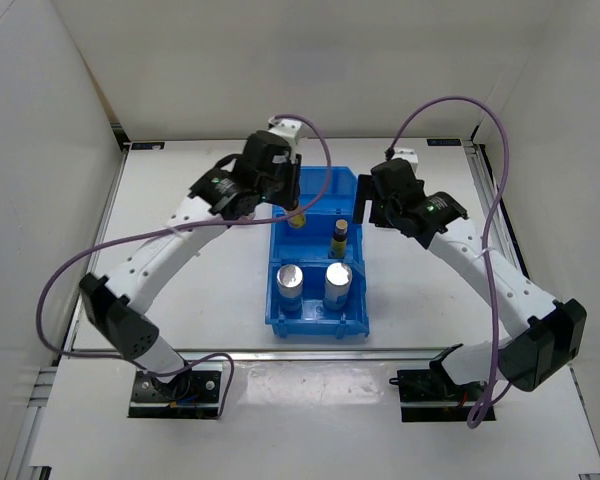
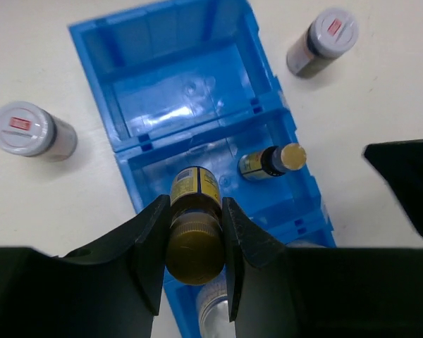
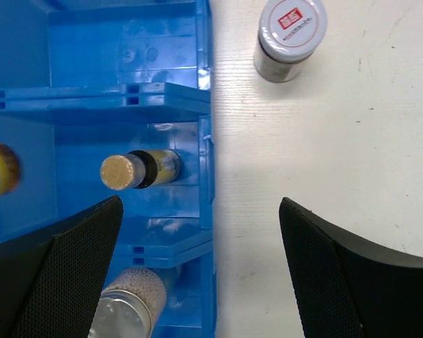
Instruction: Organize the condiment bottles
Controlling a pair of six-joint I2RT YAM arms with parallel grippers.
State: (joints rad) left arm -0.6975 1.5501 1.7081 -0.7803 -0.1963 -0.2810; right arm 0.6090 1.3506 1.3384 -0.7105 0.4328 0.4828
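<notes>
The left gripper needs to move down next toward the middle compartment's empty side (image 1: 292,244) (image 2: 162,182) and let go of the bottle there, because the second slim bottle already stands on the compartment's other side.
My left gripper (image 2: 195,211) is shut on a slim dark yellow-labelled bottle (image 2: 195,184) by its tan cap and holds it over the left of the blue bin's (image 1: 352,300) middle compartment. A second slim bottle (image 2: 271,160) stands in that compartment's right side. Two silver-topped cylinders (image 1: 289,280) (image 1: 338,280) stand in the near compartment. Two grey-lidded jars stand on the table, one left of the bin (image 2: 34,130) and one right of it (image 3: 290,35). My right gripper (image 3: 199,211) is open and empty above the bin's right wall.
The bin's far compartment (image 2: 176,91) has its blue floor showing. White walls enclose the table on the left, back and right. My two grippers (image 1: 290,205) (image 1: 363,212) hang close together over the bin.
</notes>
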